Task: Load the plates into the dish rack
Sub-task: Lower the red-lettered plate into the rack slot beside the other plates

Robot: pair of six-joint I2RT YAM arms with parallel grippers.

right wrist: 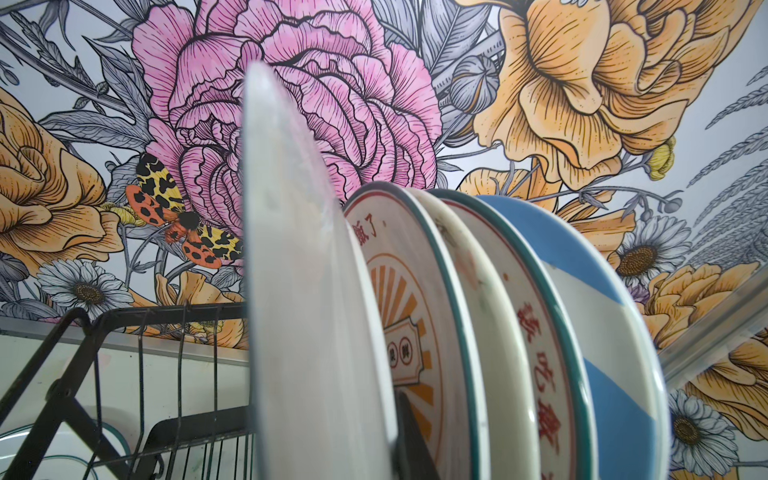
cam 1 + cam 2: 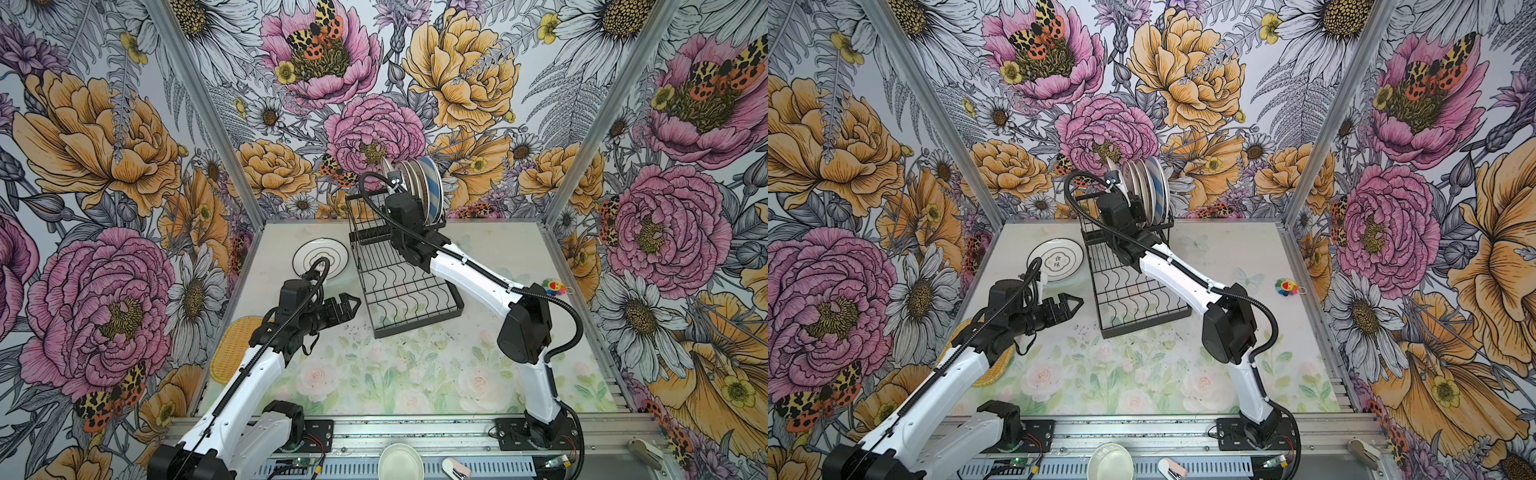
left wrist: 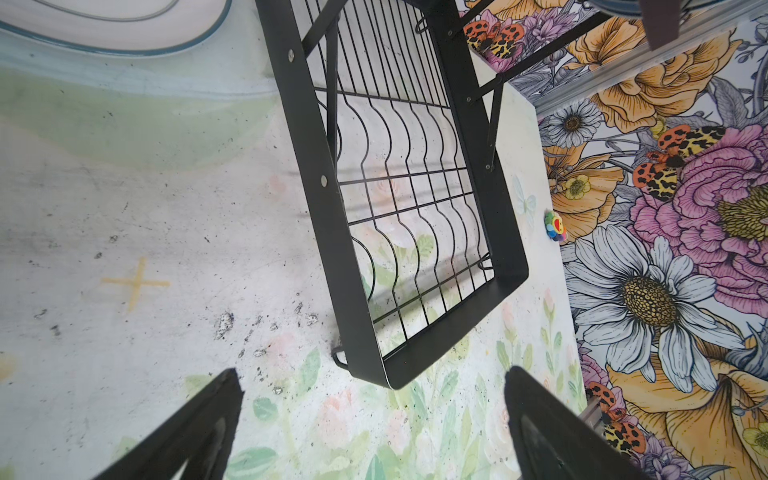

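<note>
The gap beside the sunburst plate is below my right gripper, so next I need to lower the upright white plate in that gripper and let go of it there in the rack's upper shelf.
The black wire dish rack stands at the back middle of the table. Several plates stand upright in its raised upper tier: sunburst, white, red-lettered and blue-striped. My right gripper is shut on a white plate, held upright just left of that row. A white plate with Chinese characters lies flat left of the rack. My left gripper hangs open and empty over the table by the rack's front-left corner. The yellow woven tray lies partly under the left arm.
A small pale bowl and a pink-white object sit on the front rail. A small colourful flower toy lies at the table's right edge. Flowered walls close in the table on three sides.
</note>
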